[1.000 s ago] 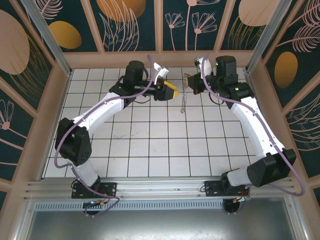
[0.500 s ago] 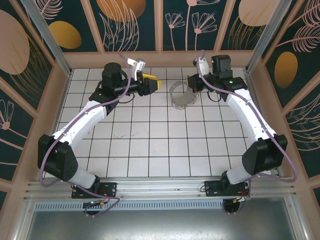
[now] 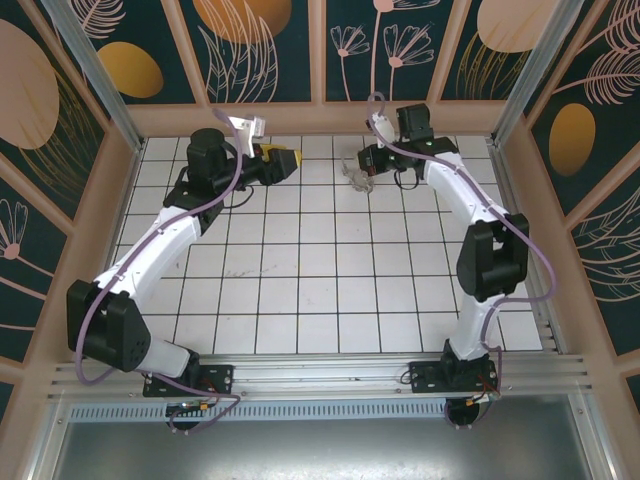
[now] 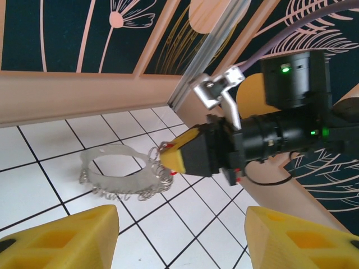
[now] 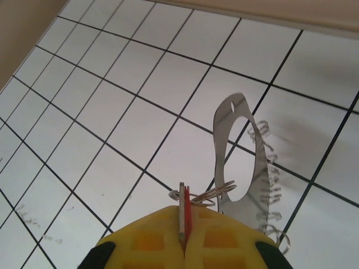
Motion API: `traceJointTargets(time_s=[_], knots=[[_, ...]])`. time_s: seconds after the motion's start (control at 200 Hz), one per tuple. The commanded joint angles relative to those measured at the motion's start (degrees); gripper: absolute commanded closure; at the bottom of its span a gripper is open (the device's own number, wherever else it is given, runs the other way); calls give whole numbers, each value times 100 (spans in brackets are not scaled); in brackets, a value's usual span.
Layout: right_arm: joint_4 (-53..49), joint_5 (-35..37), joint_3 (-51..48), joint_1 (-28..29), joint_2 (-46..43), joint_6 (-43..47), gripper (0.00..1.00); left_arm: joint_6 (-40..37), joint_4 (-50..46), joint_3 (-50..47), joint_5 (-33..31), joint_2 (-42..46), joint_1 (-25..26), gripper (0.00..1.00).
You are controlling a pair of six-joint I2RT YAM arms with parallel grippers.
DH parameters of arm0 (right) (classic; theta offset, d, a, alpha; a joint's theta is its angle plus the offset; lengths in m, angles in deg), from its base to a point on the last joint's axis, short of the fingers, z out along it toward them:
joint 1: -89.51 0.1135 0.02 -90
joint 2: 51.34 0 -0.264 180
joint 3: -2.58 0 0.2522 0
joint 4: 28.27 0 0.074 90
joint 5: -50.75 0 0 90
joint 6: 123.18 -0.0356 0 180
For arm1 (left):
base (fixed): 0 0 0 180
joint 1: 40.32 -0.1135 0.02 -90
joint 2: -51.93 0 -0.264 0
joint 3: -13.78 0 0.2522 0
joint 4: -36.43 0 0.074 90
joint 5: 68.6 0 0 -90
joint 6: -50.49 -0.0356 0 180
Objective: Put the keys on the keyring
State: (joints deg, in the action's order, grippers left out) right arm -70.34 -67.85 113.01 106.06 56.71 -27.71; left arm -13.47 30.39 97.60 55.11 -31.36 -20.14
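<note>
The keys go back toward the middle of the floor and down with my right gripper next, and then it releases them.
The keys show as two thin pieces side by side, one grey and one red, pinched upright in my right gripper [image 5: 184, 216], which is shut on them. Small silvery split rings join them to the keyring [image 5: 220, 143], a stiff flat metal plate with a large cut-out, edged with silvery bits, that hangs above the tiles. From above, the right gripper [image 3: 362, 165] sits at the far middle with the keyring [image 3: 352, 176] bunched under it. My left gripper [image 3: 290, 160] is open, about one tile to the left and apart from it. In the left wrist view the wide-set left gripper [image 4: 179, 246] faces the keyring [image 4: 115, 182] and the right gripper's yellow tip [image 4: 175, 157].
The white tiled floor [image 3: 320, 270] spreads toward the near rail. A beige wooden back wall [image 3: 320, 118] stands just behind both grippers. An aluminium corner post [image 4: 216, 53] rises at the far right.
Both arms have drawn toward the back wall. The left gripper pulled left, away from the keyring. The keyring went from hanging straight down to bunched low under the right gripper.
</note>
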Motion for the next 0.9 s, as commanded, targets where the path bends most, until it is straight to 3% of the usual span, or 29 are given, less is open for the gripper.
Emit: traceJointTargets(time_s=[0.0,0.29,0.505,0.751,0.896], knots=[[484,-217,-61,209,179,-413,100,118,44,-80,-95,122,-58,39],[1333,247,-1026,1112,519,-1435,100,365,236,-102,-59,0,-58,39],[1956,273,-1553,1546,581,-2686,100,630,424,-201,-162,-3,-59,38],[2532,117,-1768,1913,903,-4152,100,1055,714,-272,-80,-138,-58,38],[2581,120,-1695,2102,1221,-4520,100,1165,783,-309,-70,-114,-58,38]])
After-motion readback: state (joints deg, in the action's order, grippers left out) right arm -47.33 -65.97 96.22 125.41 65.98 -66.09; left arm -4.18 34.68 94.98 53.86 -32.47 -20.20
